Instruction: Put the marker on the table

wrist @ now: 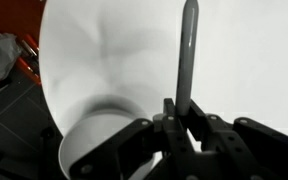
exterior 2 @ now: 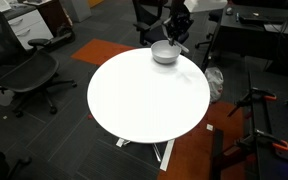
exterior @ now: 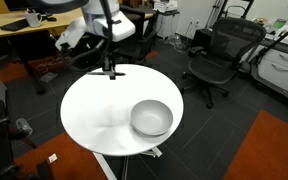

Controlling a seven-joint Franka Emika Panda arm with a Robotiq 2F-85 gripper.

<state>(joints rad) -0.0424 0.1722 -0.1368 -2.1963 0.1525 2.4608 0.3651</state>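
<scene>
My gripper next lowers onto the white table (wrist: 126, 42) beside the grey bowl, away from it, and releases the black marker, since that table part is bare.
The marker (wrist: 187, 60), a thin dark stick, is clamped between my gripper's (wrist: 181, 112) fingers and points out over the round white table (wrist: 244, 60). In an exterior view my gripper (exterior: 110, 68) hangs over the table's (exterior: 94, 110) far edge, with the marker plain to see as a stick in its grip. In an exterior view the gripper (exterior 2: 178, 32) shows just beyond the grey bowl, above the table (exterior 2: 144, 95).
A grey bowl (exterior: 151, 118) stands on the table near one edge; it also shows in an exterior view (exterior 2: 164, 52) and in the wrist view (wrist: 89, 150). Black office chairs (exterior: 219, 55) and a light-wood desk (exterior: 24, 30) surround the table.
</scene>
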